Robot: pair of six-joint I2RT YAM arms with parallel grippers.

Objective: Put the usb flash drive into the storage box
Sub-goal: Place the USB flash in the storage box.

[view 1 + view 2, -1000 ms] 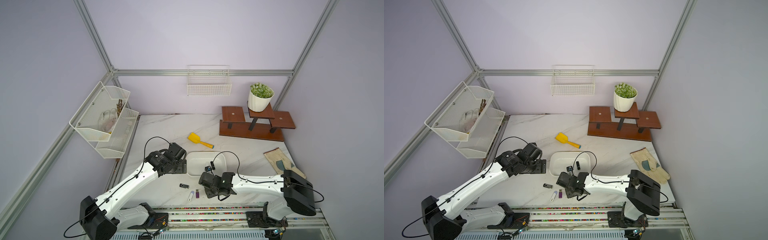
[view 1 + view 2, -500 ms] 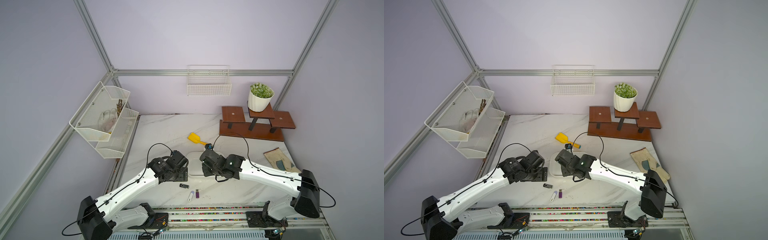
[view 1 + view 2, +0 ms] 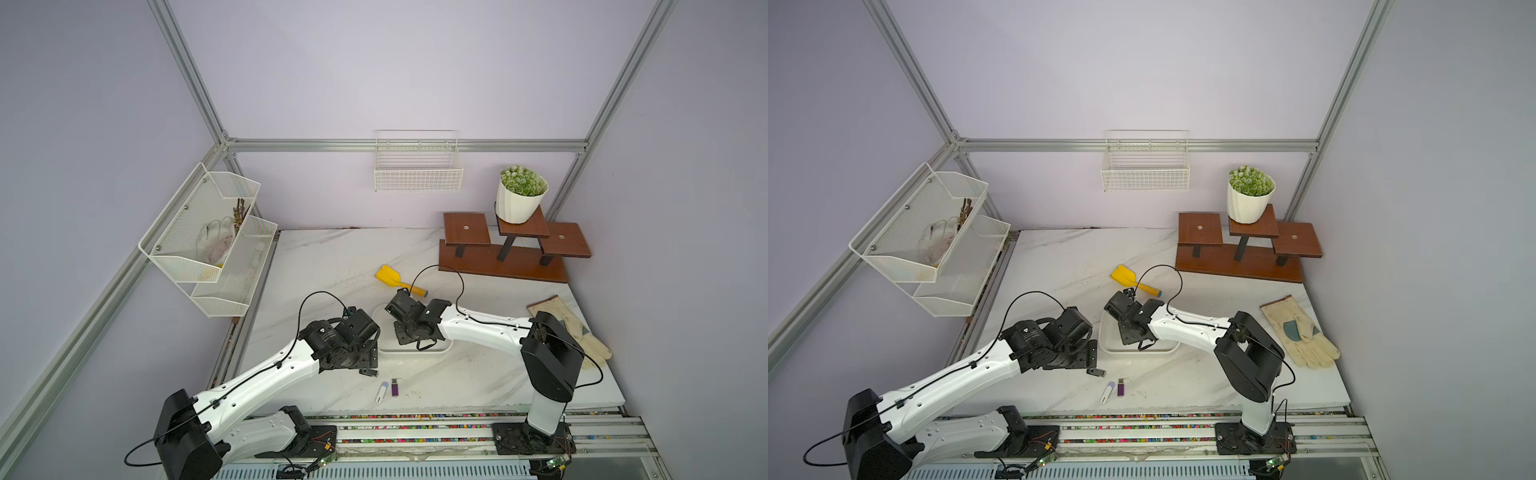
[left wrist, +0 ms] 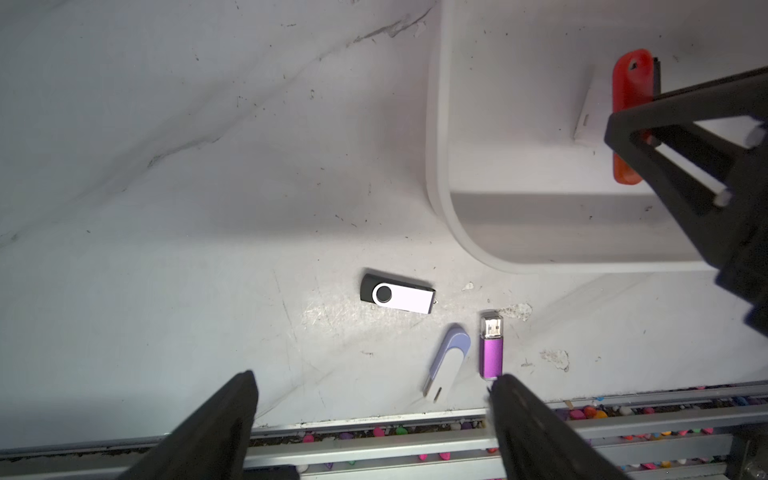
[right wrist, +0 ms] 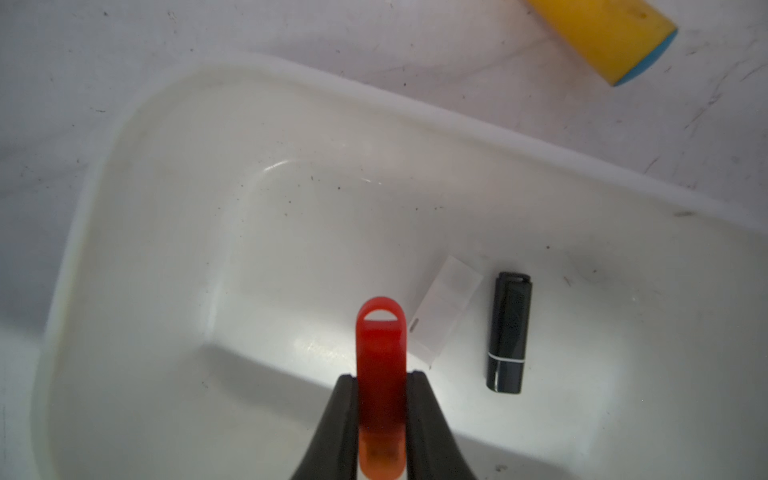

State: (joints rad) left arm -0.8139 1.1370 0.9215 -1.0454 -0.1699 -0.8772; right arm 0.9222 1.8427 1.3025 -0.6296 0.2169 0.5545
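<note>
My right gripper will next move down to the bare patch of the box's bottom beside the white drive point(image 5: 446, 311) and let go of the red drive there.
My right gripper point(image 5: 381, 378) is shut on a red usb flash drive point(image 5: 381, 345) and holds it low over the floor of the white storage box point(image 5: 457, 120). A black drive point(image 5: 509, 332) and a white drive point(image 5: 446, 311) lie in the box beside it. In both top views the right gripper point(image 3: 409, 334) hangs over the storage box point(image 3: 415, 352). My left gripper point(image 4: 374, 382) stands open above the table, just in front of the box. Under it lie a black-and-silver swivel drive point(image 4: 397, 297), a lilac-and-white drive point(image 4: 446, 361) and a purple drive point(image 4: 490, 353).
A yellow scoop point(image 3: 400, 280) lies just behind the box. A work glove point(image 3: 573, 328) lies at the right edge. A wooden stand point(image 3: 511, 257) with a potted plant point(image 3: 519, 199) is at the back right. A mesh rack point(image 3: 208, 241) hangs on the left wall.
My right arm has swung from the table's front, beside the loose drives, back over the box. My left gripper has shifted forward towards the loose drives, still open.
</note>
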